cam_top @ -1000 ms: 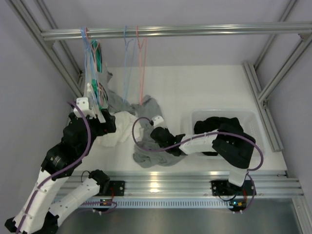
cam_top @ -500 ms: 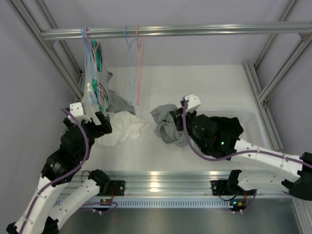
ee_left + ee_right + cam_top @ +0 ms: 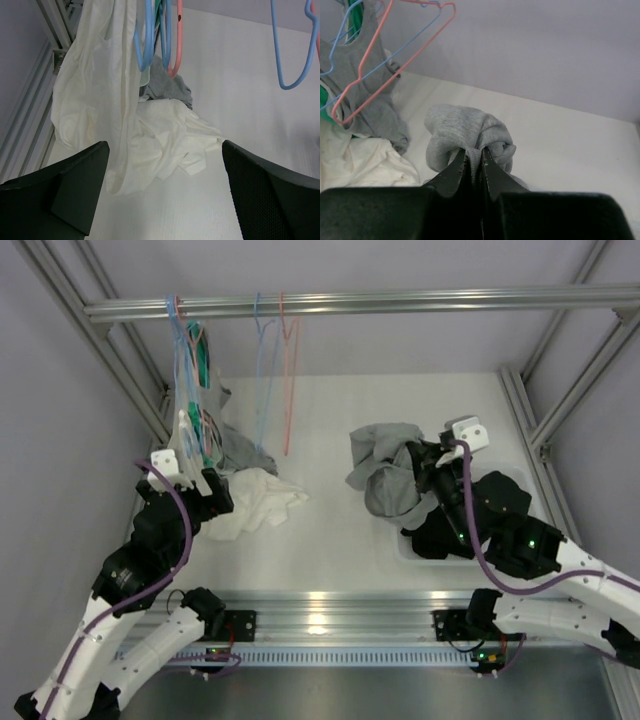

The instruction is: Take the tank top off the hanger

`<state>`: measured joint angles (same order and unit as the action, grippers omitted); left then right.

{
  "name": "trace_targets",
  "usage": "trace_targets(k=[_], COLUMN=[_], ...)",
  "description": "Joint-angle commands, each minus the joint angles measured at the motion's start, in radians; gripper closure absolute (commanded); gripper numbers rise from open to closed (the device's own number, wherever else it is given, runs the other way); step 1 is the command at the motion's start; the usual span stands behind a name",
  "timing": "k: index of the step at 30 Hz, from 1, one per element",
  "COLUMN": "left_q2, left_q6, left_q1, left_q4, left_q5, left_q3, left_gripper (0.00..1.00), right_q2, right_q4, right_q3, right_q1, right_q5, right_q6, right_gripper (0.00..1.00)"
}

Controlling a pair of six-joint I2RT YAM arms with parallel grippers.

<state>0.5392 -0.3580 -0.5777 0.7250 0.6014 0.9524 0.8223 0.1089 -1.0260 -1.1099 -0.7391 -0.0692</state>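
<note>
The robot's right gripper will next tilt downward and lower over the pale bin below it, which already has black clothes in it, to let go of the tank top.
The grey tank top (image 3: 383, 472) is a bunched bundle off its hanger, held above the table beside the bin's left wall. My right gripper (image 3: 414, 470) is shut on a fold of it; in the right wrist view the tank top (image 3: 465, 129) bulges out around the closed gripper (image 3: 474, 152). A bare pink hanger (image 3: 288, 370) and a bare blue hanger (image 3: 262, 365) hang from the rail. My left gripper (image 3: 197, 462) stands open at the far left, holding nothing, its gripper (image 3: 164, 146) just short of a crumpled white garment (image 3: 165, 132).
More hangers with a white, a green and a grey garment (image 3: 192, 380) crowd the rail's left end. The white garment (image 3: 250, 505) trails onto the table. A pale bin (image 3: 522, 480) at the right holds black clothes (image 3: 490, 502). Metal frame posts flank both sides.
My right arm carried the grey tank top up from the front centre of the table and rightward to the bin's edge. The left arm barely shifted and stayed open.
</note>
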Motion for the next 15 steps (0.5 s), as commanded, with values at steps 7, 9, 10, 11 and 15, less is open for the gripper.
trace_targets(k=[7,9,10,11,15], left_q2=[-0.018,-0.018,-0.018,-0.016,-0.013], left_q6=[0.002,0.002,0.002,0.004,0.005], left_q1=[-0.001,-0.001,0.001,0.001,-0.001], left_q4=[-0.055,-0.055,-0.055,-0.056,-0.055], left_q5=[0.043,0.041,0.038,0.035,0.029], left_q3=[0.0,0.0,-0.001,-0.003,-0.001], left_gripper=[0.01,0.01,0.01,0.01,0.01], right_q2=[-0.127,-0.124,-0.123,-0.115,-0.085], right_q4=[0.221,0.244,0.256,0.262,0.276], right_q3=[0.009,0.026,0.043,0.052,0.099], right_q1=[0.007,0.016,0.018,0.024,0.065], right_q5=[-0.19,-0.215,-0.226,-0.232,-0.226], right_q6=[-0.014,-0.003,0.002,0.006,0.04], right_gripper=[1.0,1.0,1.0,1.0,1.0])
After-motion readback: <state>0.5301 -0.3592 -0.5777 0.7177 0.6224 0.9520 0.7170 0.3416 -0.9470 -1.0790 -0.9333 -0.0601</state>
